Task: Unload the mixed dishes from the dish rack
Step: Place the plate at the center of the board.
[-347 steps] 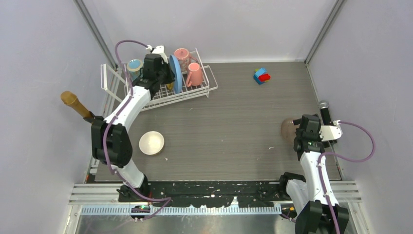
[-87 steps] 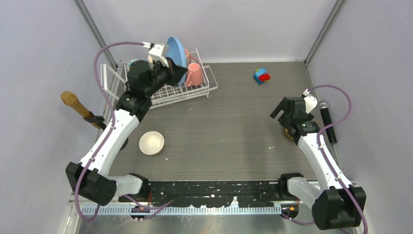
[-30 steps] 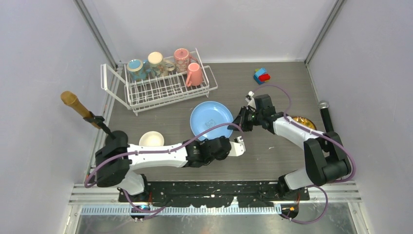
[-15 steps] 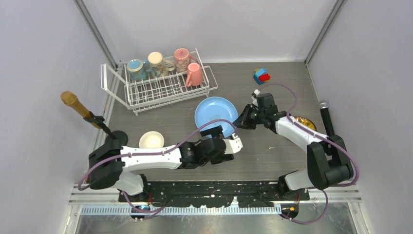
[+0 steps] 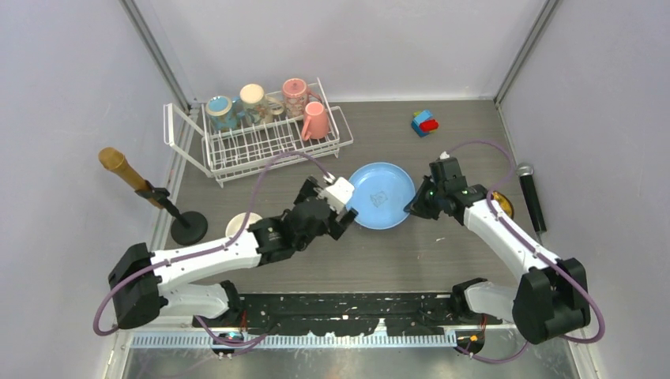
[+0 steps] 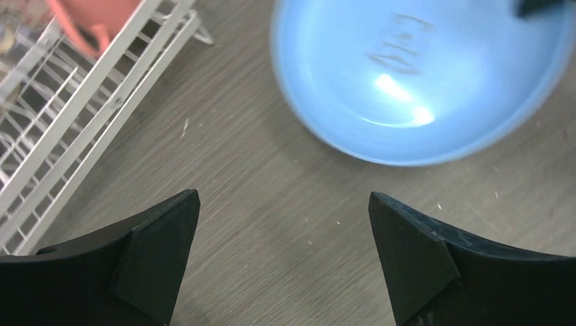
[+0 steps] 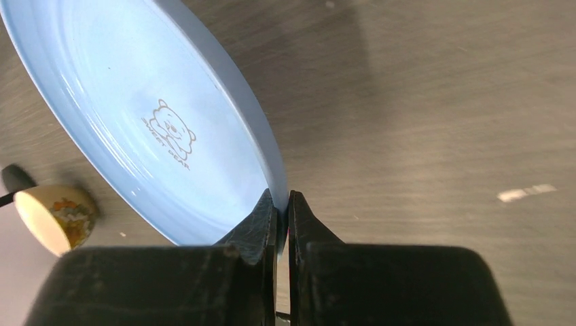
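Observation:
I should pull the light-blue plate (image 5: 382, 195) with my right gripper back and down onto the empty table toward the yellow patterned plate, then release the light-blue plate's rim.
The large light-blue plate (image 5: 382, 195) (image 7: 149, 122) hangs tilted just above the table's middle. My right gripper (image 5: 416, 207) (image 7: 282, 197) is shut on its right rim. My left gripper (image 5: 335, 207) (image 6: 282, 199) stands open and empty just left of the light-blue plate (image 6: 421, 81), apart from it. The white wire dish rack (image 5: 261, 140) (image 6: 81, 115) at the back left holds a teal mug (image 5: 219, 110), a cream mug (image 5: 253, 99) and two pink mugs (image 5: 295, 91). The small cream bowl (image 5: 235, 225) (image 7: 58, 214) sits on the table, partly hidden by my left arm.
A yellow patterned plate (image 5: 503, 205) lies behind my right forearm. A black microphone (image 5: 531, 193) lies along the right edge. A brown microphone (image 5: 118, 163) leans on a stand with a round black base (image 5: 188, 229) at the left. Colourful toy blocks (image 5: 425, 122) sit at the back right.
My left gripper has opened, let go of the blue plate and swung back to its left. My right gripper, shut on the rim, has carried the plate to the right.

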### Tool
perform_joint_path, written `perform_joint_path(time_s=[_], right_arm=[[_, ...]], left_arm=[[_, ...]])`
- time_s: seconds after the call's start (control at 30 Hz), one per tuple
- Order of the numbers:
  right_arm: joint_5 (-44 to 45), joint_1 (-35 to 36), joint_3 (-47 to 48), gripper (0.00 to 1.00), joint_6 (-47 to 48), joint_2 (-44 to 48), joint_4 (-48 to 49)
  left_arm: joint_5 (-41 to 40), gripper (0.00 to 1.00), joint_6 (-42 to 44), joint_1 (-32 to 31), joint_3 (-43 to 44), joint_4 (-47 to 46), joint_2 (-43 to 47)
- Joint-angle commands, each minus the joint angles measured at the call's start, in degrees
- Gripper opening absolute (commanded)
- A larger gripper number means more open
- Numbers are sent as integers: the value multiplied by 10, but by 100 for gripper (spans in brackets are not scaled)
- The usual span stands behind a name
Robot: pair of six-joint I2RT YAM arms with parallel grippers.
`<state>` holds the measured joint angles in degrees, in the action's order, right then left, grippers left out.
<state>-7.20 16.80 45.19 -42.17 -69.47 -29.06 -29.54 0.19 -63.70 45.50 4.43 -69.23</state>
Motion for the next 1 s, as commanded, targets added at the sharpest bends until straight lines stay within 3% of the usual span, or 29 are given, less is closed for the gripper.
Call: perform_joint_path(time_s=[0.0, 0.27, 0.43, 0.57, 0.7, 0.77, 0.87, 0.97], right_arm=[[78, -8, -15, 1, 2, 52, -109], [161, -29, -56, 1, -34, 67, -209], [270, -37, -57, 1, -78, 68, -259], [335, -46, -40, 2, -132, 44, -311], [387, -54, -32, 8, -169, 26, -341], [408, -62, -32, 22, -174, 23, -344], [419, -76, -33, 8, -172, 19, -343], [427, -93, -37, 13, -171, 9, -336]], left_arm=[[38, 100, -125, 72, 7, -4, 35], [35, 100, -185, 138, 32, 15, 27], [102, 100, -179, 189, 34, -4, 2], [110, 100, -179, 216, 40, 3, -7], [125, 100, -180, 236, 38, 2, -3], [131, 100, -180, 241, 37, 0, 0], [136, 100, -180, 248, 36, -1, 1], [143, 100, -181, 252, 32, -6, 2]])
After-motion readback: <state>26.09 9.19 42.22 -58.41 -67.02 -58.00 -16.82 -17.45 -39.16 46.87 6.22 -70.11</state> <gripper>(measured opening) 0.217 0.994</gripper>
